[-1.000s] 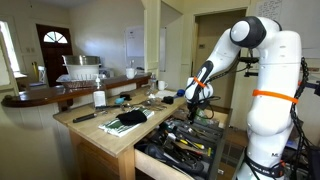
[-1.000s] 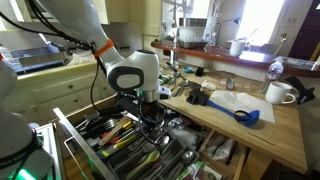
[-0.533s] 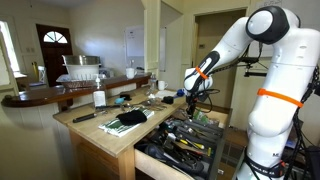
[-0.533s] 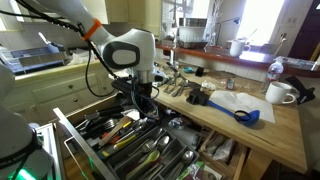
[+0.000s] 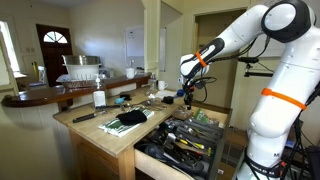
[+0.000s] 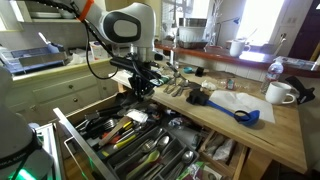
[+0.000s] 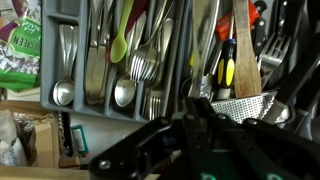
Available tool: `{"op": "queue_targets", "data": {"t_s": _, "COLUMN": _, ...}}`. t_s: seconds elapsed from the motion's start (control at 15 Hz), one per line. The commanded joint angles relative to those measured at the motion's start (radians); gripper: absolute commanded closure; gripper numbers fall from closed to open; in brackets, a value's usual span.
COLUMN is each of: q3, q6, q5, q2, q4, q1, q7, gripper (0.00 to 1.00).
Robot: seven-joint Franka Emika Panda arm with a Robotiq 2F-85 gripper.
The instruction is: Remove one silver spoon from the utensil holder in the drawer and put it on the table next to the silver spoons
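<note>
The gripper moves outward over the table next and lowers beside the silver spoons to release, since they already lie on the tabletop beyond the drawer.
My gripper (image 6: 143,86) hangs above the open drawer (image 6: 72,132), close to the table (image 6: 262,138) edge; it also shows in an exterior view (image 5: 187,94). In the wrist view its dark fingers (image 7: 200,108) look shut, with a thin grey piece, apparently a silver spoon (image 7: 203,88), between the tips. Below lies the utensil holder (image 7: 45,60) with silver spoons (image 7: 123,93), forks and dark-handled tools. Silver spoons (image 6: 178,88) lie on the table just beyond the gripper.
On the table are a white mug (image 6: 281,93), a blue scoop (image 6: 248,115), white paper (image 6: 235,102), a dark cloth (image 5: 128,118) and a bottle (image 5: 99,98). The darker curved counter (image 5: 40,97) stands behind. The drawer juts out under the table edge.
My gripper has risen out of the drawer and moved toward the table edge and the spoons lying there. The drawer and the table items have not moved.
</note>
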Motion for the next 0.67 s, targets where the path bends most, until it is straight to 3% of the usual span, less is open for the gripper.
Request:
{"op": "queue_targets", "data": {"t_s": 0.0, "q3": -0.014, "q6": -0.002, "q5": -0.003, "q2": 0.002, "q4": -0.001, "q1": 0.013, "q7": 0.003, "gripper": 0.90}}
{"op": "queue_targets", "data": {"t_s": 0.07, "q3": -0.015, "q6": -0.002, "q5": -0.003, "q2": 0.003, "q4": -0.001, "q1": 0.013, "q7": 0.003, "gripper": 0.90}}
{"op": "queue_targets", "data": {"t_s": 0.13, "q3": -0.015, "q6": -0.001, "q5": -0.003, "q2": 0.003, "q4": -0.001, "q1": 0.013, "q7": 0.003, "gripper": 0.98}}
{"op": "queue_targets", "data": {"t_s": 0.2, "q3": -0.025, "q6": -0.037, "q5": 0.044, "q2": 0.017, "q4": 0.024, "q1": 0.023, "q7": -0.055, "gripper": 0.98}}
{"op": "queue_targets", "data": {"t_s": 0.27, "q3": -0.019, "q6": 0.002, "q5": 0.006, "q2": 0.045, "q4": 0.050, "q1": 0.017, "q7": -0.028, "gripper": 0.98}}
{"op": "queue_targets", "data": {"t_s": 0.6, "q3": 0.001, "q6": -0.032, "q5": -0.008, "q2": 0.160, "q4": 0.249, "q1": 0.036, "q7": -0.049, "gripper": 0.98}}
